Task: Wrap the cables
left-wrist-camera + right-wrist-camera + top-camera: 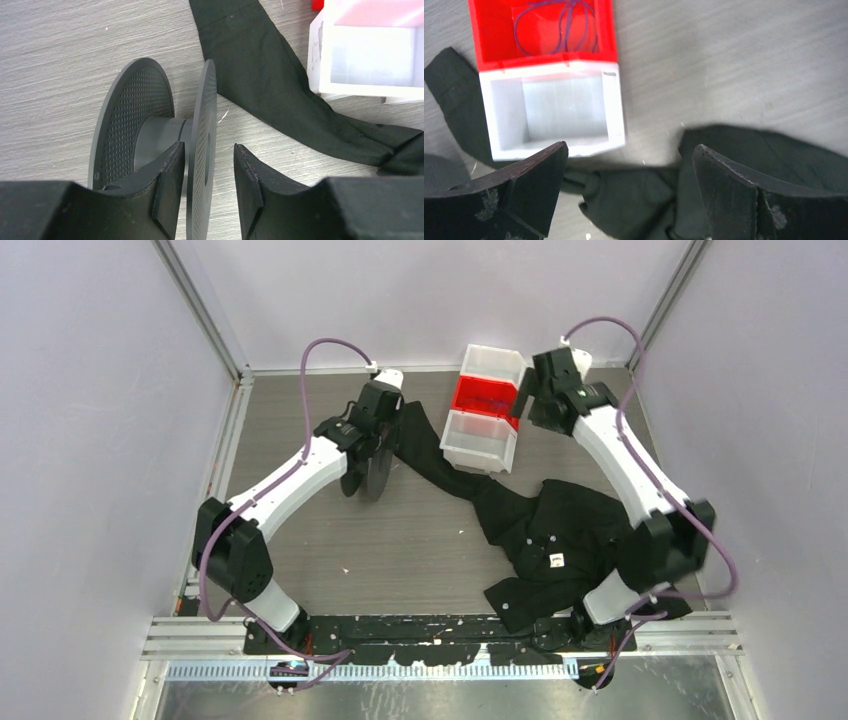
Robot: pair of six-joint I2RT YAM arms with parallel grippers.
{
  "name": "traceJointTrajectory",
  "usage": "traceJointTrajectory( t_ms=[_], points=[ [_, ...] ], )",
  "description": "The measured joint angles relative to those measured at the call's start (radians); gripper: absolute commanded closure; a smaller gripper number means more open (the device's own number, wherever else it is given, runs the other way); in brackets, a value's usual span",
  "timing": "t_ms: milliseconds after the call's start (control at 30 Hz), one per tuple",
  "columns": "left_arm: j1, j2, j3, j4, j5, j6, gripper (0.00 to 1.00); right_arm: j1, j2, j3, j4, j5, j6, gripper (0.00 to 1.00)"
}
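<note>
My right gripper moves down and to the left in the top view next, into the red bin onto the cable (515, 32), because the cable's loops lie loose inside.
The dark grey two-flanged reel (368, 472) stands on edge on the table. Its hub (157, 136) is bare where it shows. My left gripper (207, 147) is open and straddles the reel's right flange (206, 120). The left finger sits between the flanges, close to that flange, and the right finger stands clear of it. A thin dark cable (515, 32) lies in loose loops inside the red bin (489, 30). My right gripper (629, 147) hangs wide open with nothing in it, above the bare table beside the bins.
Three joined bins stand at the back middle: a white bin (495, 360), the red bin (485, 395) and another white bin (478, 440). The black garment (560, 530) spreads from the bins to the right arm's base, one sleeve reaching toward the reel. Walls close in on three sides.
</note>
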Motion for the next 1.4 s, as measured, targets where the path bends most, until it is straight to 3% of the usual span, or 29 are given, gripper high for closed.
traceJointTrajectory(
  t_ms=[200, 433, 733, 867, 1000, 1067, 1167, 1233, 1400],
  points=[
    [0.021, 0.024, 0.073, -0.043, 0.015, 0.0, 0.47, 0.0, 0.377, 0.299, -0.012, 0.0, -0.048, 0.0],
    [0.058, 0.057, 0.193, -0.121, 0.05, -0.007, 0.46, 0.0, 0.741, 0.624, -0.035, -0.018, -0.077, 0.05],
    [0.151, 0.051, 0.329, -0.234, 0.113, -0.086, 0.45, -0.001, 0.964, 0.877, -0.039, -0.065, -0.08, 0.16],
    [0.271, 0.004, 0.313, -0.298, 0.163, -0.143, 0.45, -0.006, 1.015, 0.888, -0.009, -0.1, -0.072, 0.22],
    [0.391, -0.088, 0.219, -0.331, 0.187, -0.178, 0.45, -0.01, 1.078, 0.912, 0.015, -0.132, -0.061, 0.35],
    [0.405, -0.125, 0.178, -0.345, 0.198, -0.188, 0.43, -0.011, 1.095, 0.93, 0.027, -0.13, -0.056, 0.49],
    [0.397, -0.156, 0.13, -0.353, 0.241, -0.188, 0.16, -0.013, 1.095, 0.937, 0.043, -0.151, -0.048, 0.79],
    [0.395, -0.166, 0.095, -0.351, 0.294, -0.185, 0.06, -0.015, 1.095, 0.937, 0.044, -0.159, -0.043, 0.96],
    [0.394, -0.206, -0.005, -0.343, 0.439, -0.151, 0.08, -0.022, 1.083, 0.937, 0.045, -0.175, -0.041, 1.0]
  ],
)
